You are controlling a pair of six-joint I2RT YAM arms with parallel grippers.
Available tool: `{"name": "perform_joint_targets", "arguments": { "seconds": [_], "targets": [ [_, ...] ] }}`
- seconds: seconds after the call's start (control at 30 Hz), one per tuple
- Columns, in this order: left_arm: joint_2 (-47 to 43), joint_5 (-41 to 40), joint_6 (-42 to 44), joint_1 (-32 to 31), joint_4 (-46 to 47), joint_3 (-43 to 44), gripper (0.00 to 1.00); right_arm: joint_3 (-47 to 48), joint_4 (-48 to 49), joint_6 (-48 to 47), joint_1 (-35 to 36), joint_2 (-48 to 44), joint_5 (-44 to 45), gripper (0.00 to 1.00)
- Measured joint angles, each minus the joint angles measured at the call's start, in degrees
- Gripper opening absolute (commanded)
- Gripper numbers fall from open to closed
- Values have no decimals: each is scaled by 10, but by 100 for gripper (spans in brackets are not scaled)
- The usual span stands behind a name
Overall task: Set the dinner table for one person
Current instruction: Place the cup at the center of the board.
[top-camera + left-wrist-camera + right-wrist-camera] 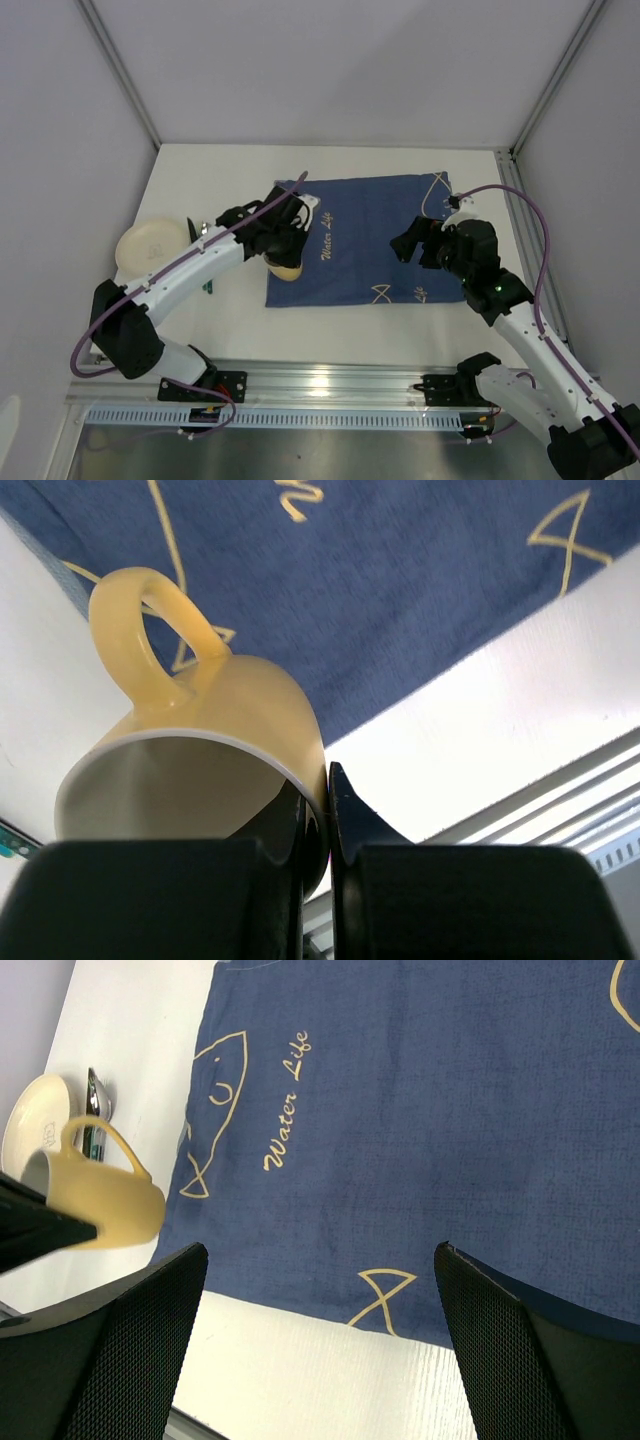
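The robot's left gripper should next swing outward and off the cloth, lower the mug onto the tabletop beyond the spoon and release it, because that tabletop is bare.
A yellow mug hangs tilted over the near left corner of the dark blue cloth on the white dinner table. My left gripper is shut on the mug's wall. In the left wrist view one finger sits inside the mug and the other outside, the left gripper pinching the rim with the handle pointing away. My right gripper stands open above the cloth's near edge, with nothing between its fingers. From the right wrist view the mug shows at the left.
A cream plate lies on the table left of the cloth, with a metal spoon beside it. A small green item lies near the left arm. Aluminium rails run along the near edge.
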Motion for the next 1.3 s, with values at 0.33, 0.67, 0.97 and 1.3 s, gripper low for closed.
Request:
{"name": "perform_joint_targets", "arguments": {
  "seconds": [0.33,0.67,0.97,1.3],
  "targets": [
    [-15,-10,-25,-79,29,-53,1,0,0,5,1,-8,3,99],
    [-1,-67,-34,-89,59,-54,0,-1,-4,10,3,-28,8,99],
    [32,-107,-46,1,73,-47,0,-3,-8,13,4,-34,9,99],
    [209,-108,-59,206,75,158,0,-4,-12,13,5,-37,7,100]
  ]
}}
